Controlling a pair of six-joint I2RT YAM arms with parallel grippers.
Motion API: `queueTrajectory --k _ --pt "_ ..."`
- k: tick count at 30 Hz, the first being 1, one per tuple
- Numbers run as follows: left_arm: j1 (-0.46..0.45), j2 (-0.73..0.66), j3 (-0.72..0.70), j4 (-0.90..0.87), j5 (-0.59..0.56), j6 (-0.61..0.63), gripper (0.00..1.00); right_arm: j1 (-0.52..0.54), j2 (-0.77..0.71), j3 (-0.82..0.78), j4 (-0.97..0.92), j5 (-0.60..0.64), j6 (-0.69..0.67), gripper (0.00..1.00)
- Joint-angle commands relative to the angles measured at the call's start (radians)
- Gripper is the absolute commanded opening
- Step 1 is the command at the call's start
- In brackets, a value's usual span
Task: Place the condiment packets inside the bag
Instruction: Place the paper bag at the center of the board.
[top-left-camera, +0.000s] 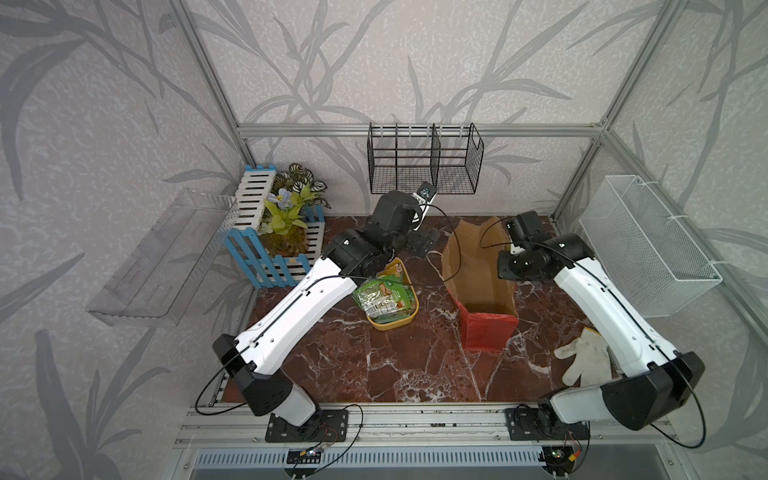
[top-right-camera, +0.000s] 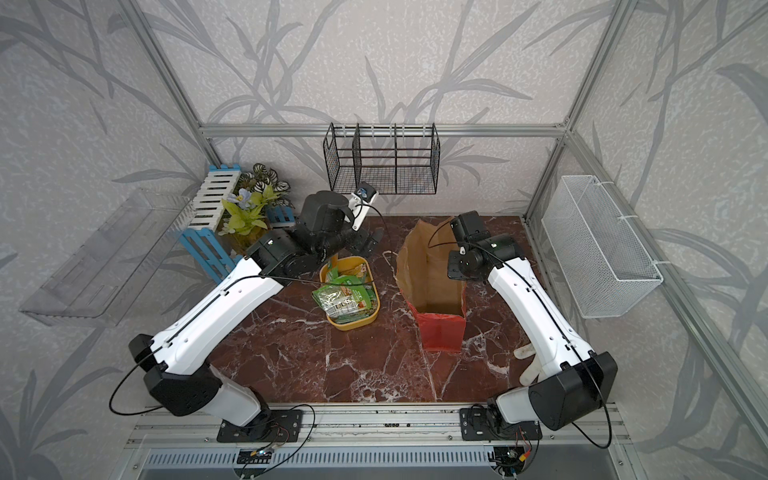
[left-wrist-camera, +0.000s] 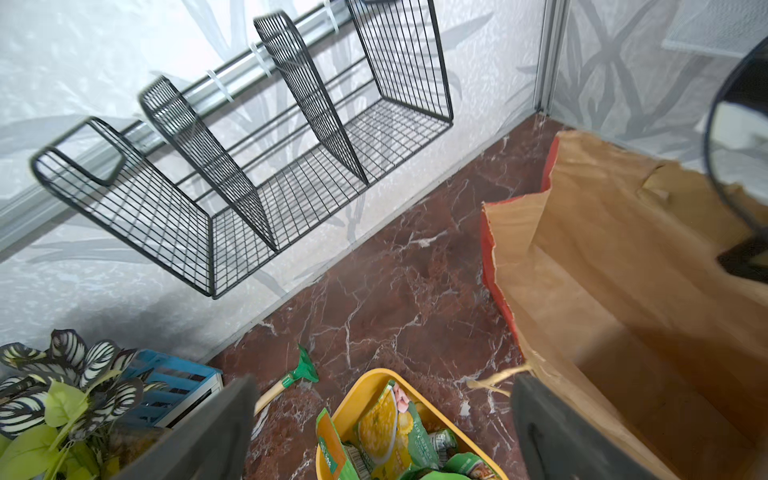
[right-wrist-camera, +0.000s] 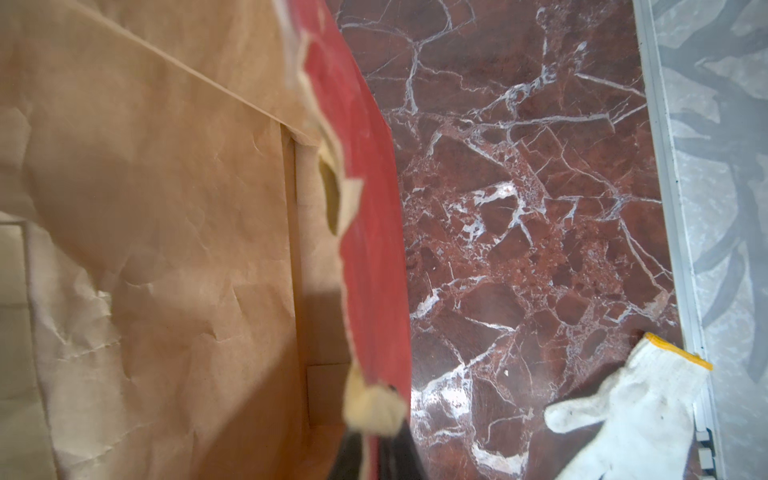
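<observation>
I will ease the bag's already open rim outward and toward the tray with my right gripper, then release it by the cord knot (right-wrist-camera: 372, 406).
Several condiment packets (top-left-camera: 384, 297) (top-right-camera: 345, 297) (left-wrist-camera: 395, 432), mostly green with a yellow one, lie heaped in a yellow tray (top-left-camera: 395, 326) (left-wrist-camera: 349, 399). To the tray's right stands the bag (top-left-camera: 478, 266) (top-right-camera: 432, 266) (left-wrist-camera: 623, 270), red outside and brown inside, its mouth gaping. No packet shows inside it. My left gripper (top-left-camera: 420, 242) (top-right-camera: 368, 241) (left-wrist-camera: 384, 395) hangs open and empty over the tray's far end, beside the bag's left rim. My right gripper (right-wrist-camera: 376, 451) is shut on the bag's (right-wrist-camera: 166, 208) right rim by a cord knot, and its jaws are hidden in both top views.
A white glove (top-left-camera: 582, 357) (right-wrist-camera: 636, 407) lies at the right front. A black wire rack (top-left-camera: 424, 162) (left-wrist-camera: 249, 187) hangs on the back wall and a white mesh basket (top-left-camera: 648, 245) on the right wall. A fenced planter (top-left-camera: 282, 232) fills the back left. A small green-tipped stick (left-wrist-camera: 299, 374) lies behind the tray.
</observation>
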Motion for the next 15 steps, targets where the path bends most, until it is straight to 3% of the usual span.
queueTrajectory --k 1,8,10,13,14,15 --pt "0.05 -0.04 -0.061 0.031 0.058 -0.026 1.0 -0.026 0.02 0.027 0.074 -0.078 -0.008 0.0" --pt "0.171 -0.122 -0.193 0.077 0.156 -0.051 1.0 -0.057 0.082 0.094 0.109 -0.193 -0.005 0.0" --pt "0.193 -0.156 -0.249 0.1 0.166 -0.054 1.0 -0.065 0.102 0.115 0.103 -0.198 -0.006 0.04" --pt "0.2 -0.215 -0.357 0.142 0.168 -0.043 1.0 -0.078 0.113 0.132 0.103 -0.203 -0.017 0.32" --pt "0.203 -0.234 -0.386 0.15 0.171 -0.04 1.0 -0.082 0.115 0.136 0.103 -0.203 -0.026 0.5" --pt "0.209 -0.251 -0.414 0.156 0.173 -0.038 1.0 -0.084 0.119 0.145 0.1 -0.199 -0.034 0.61"
